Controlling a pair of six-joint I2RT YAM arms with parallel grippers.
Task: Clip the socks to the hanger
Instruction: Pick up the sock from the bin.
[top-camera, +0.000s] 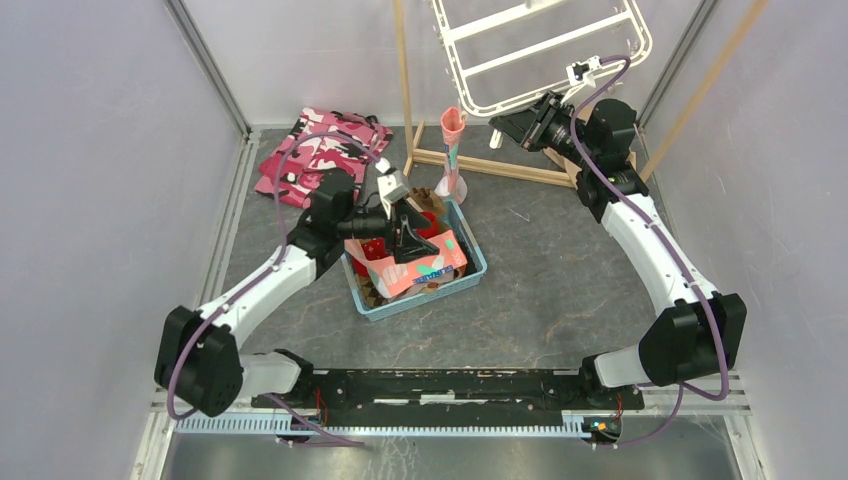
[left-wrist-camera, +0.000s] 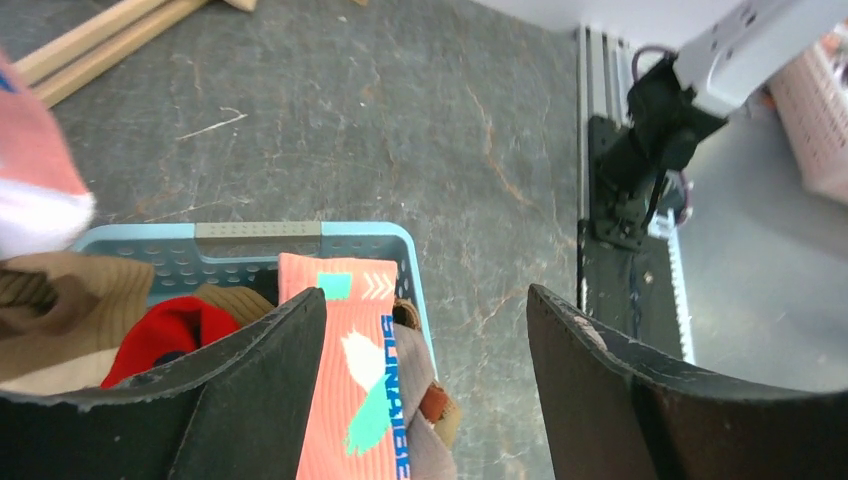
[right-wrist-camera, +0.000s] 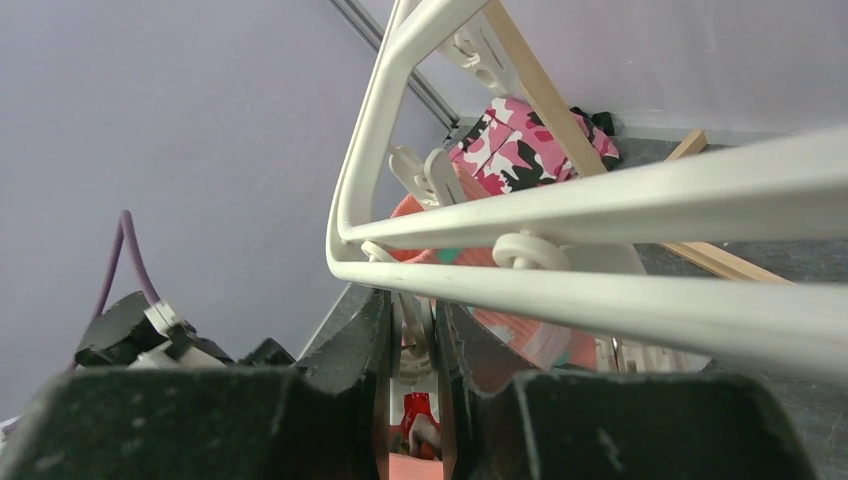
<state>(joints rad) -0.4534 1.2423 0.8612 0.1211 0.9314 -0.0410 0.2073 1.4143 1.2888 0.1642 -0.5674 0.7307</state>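
Next, my left gripper will lower toward the basket's grey handle and close on the far edge of the salmon sock's end, since that end lies uncovered by the handle.
The white hanger (top-camera: 540, 50) hangs at the back right. One salmon-pink sock (top-camera: 453, 150) dangles from a peg at its lower left corner. My right gripper (top-camera: 498, 132) is at that corner, shut on a white clip peg (right-wrist-camera: 412, 335) under the hanger rim (right-wrist-camera: 600, 300); the hung sock (right-wrist-camera: 520, 330) is just beyond it. My left gripper (top-camera: 408, 235) hovers open and empty over the blue basket (top-camera: 472, 272). In the left wrist view my open gripper (left-wrist-camera: 427, 310) is above a salmon sock with teal and white patches (left-wrist-camera: 350, 380), a red sock (left-wrist-camera: 165, 335) and a brown sock (left-wrist-camera: 60, 300).
A pink camouflage garment (top-camera: 315, 150) lies at the back left. A thin wooden pole stand (top-camera: 405, 90) rises behind the basket, its base bar (top-camera: 500, 168) on the dark mat. Metal frame posts line both sides.
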